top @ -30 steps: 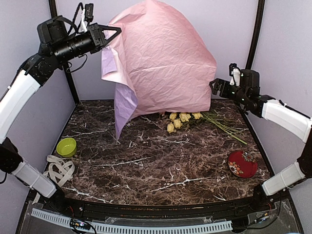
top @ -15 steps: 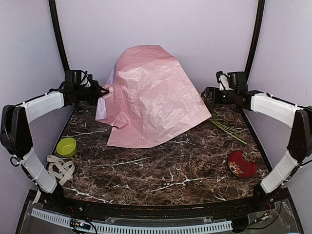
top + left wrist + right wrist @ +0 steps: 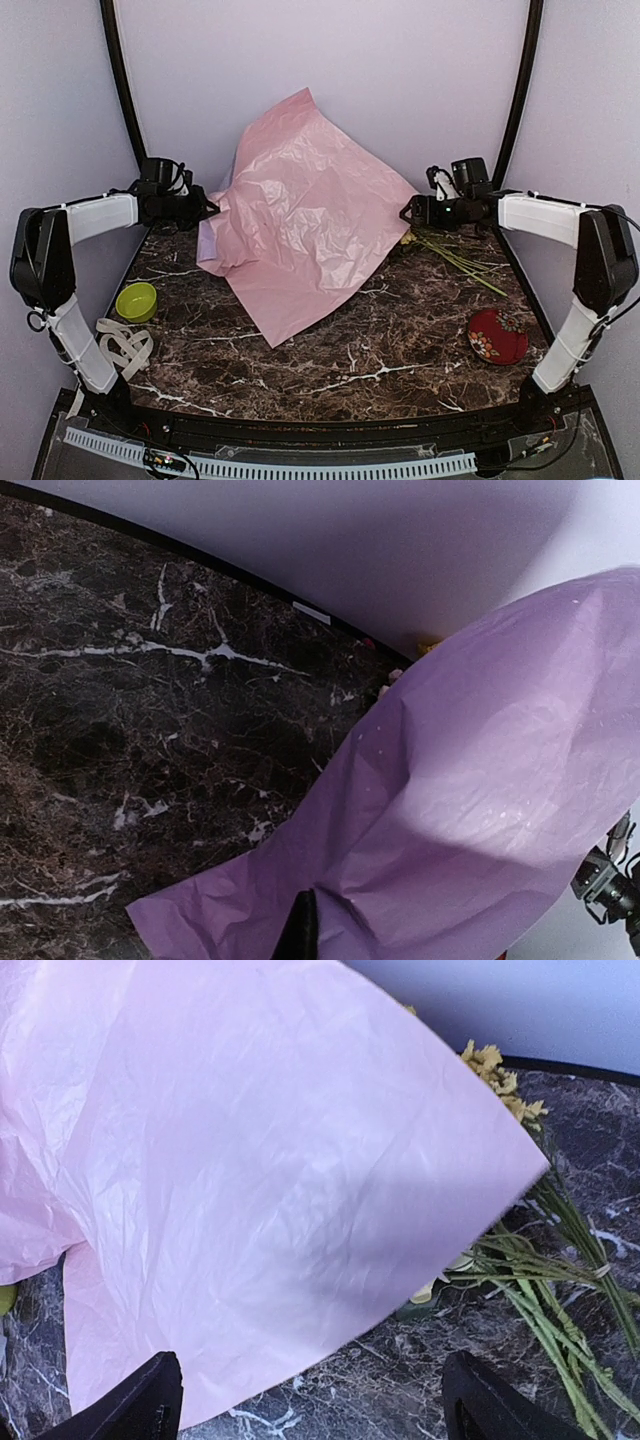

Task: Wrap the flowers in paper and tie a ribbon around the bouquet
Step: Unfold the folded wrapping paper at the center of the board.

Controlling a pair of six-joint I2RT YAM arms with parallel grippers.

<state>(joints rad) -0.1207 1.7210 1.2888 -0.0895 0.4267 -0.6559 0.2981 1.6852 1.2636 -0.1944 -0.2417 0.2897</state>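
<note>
I will next move my right gripper down, tilt it toward my left gripper, and then move it left past the paper's corner onto the paper's edge by the flowers (image 3: pixel 414 198) (image 3: pixel 524 1171).
The paper (image 3: pixel 305 235), pink on top and lilac beneath, lies tented over the flowers at the back of the table. My left gripper (image 3: pixel 205 208) is shut on its left edge; in the left wrist view the dark fingertips (image 3: pixel 300 928) pinch the lilac paper (image 3: pixel 480 780). My right gripper (image 3: pixel 408 212) stands open at the sheet's right corner, its fingers (image 3: pixel 150 1405) wide apart with the paper (image 3: pixel 280 1180) edge above the gap. Of the flowers, green stems (image 3: pixel 458 257) and a few yellow blooms (image 3: pixel 500 1075) stick out on the right. The ribbon (image 3: pixel 122 345) lies bunched at the near left.
A small green bowl (image 3: pixel 136 300) sits at the left, just behind the ribbon. A round red patterned dish (image 3: pixel 497 335) rests at the near right. Lilac walls and two black posts close in the back and sides of the dark marble table (image 3: pixel 330 375).
The paper has come down from high in the air and now drapes over the flowers, its front corner reaching nearer. Both arms lowered; the right gripper moved in to the paper's right corner.
</note>
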